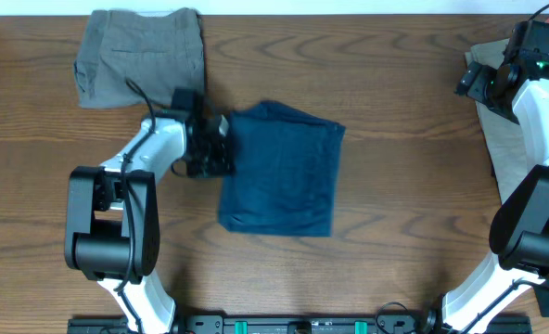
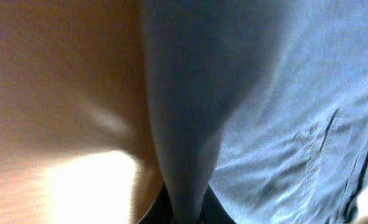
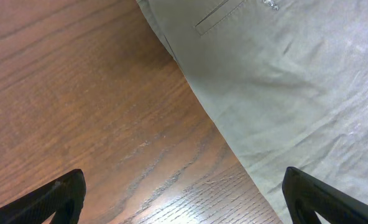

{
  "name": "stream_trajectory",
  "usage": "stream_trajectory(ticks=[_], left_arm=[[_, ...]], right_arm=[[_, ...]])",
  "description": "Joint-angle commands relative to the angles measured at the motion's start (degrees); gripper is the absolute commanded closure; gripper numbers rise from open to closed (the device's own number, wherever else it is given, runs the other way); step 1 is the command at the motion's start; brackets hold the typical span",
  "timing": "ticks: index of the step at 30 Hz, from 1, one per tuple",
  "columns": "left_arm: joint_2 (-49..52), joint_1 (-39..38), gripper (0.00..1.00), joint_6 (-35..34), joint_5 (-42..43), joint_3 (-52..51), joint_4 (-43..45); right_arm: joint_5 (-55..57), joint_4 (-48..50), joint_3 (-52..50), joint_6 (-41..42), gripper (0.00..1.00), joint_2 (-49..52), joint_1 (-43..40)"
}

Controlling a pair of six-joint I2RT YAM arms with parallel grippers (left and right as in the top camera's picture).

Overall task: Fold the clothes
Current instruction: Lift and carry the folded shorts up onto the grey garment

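Next, my left gripper rises, carries the navy shorts outward, lowers them onto that pair and releases, since they lie folded like the grey-olive pair (image 1: 142, 54).
A dark navy blue pair of shorts (image 1: 282, 169) lies folded in the middle of the table. My left gripper (image 1: 221, 144) is shut on its left edge; in the left wrist view the blue cloth (image 2: 258, 112) covers about the right half of the frame and runs down between the fingers (image 2: 184, 214). A grey-olive pair (image 1: 142, 54) lies folded at the back left. A light beige pair (image 1: 511, 139) lies at the right edge; it also shows in the right wrist view (image 3: 296, 81). My right gripper (image 1: 478, 82) is open and empty above the table beside the beige pair.
The wooden table (image 1: 404, 213) runs under everything. The right arm's base and links stand along the right edge (image 1: 534, 223). The left arm's base stands at the front left (image 1: 108, 232).
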Motion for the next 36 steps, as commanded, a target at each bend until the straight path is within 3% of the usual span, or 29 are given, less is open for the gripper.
stream_trajectory(ticks=[1, 8, 21, 30, 36], left_arm=[[0.2, 0.3, 0.94, 0.2, -16.8, 8.6, -0.6], [0.2, 0.3, 0.94, 6.2, -31.5, 19.7, 2.5], [0.2, 1.5, 0.94, 2.6, -37.1, 23.3, 15.6], [-1.3, 1.5, 0.94, 0.5, -45.9, 23.3, 18.5], [-3.4, 1.5, 0.93, 0.0, -46.9, 23.3, 21.5]], right_arm=[[0.3, -0.1, 0.6, 0.2, 0.01, 0.2, -0.2], [0.3, -0.1, 0.6, 0.2, 0.01, 0.2, -0.2], [0.3, -0.1, 0.6, 0.2, 0.01, 0.2, -0.2], [0.3, -0.1, 0.6, 0.2, 0.01, 0.2, -0.2], [0.3, -0.1, 0.6, 0.2, 0.01, 0.2, -0.2]])
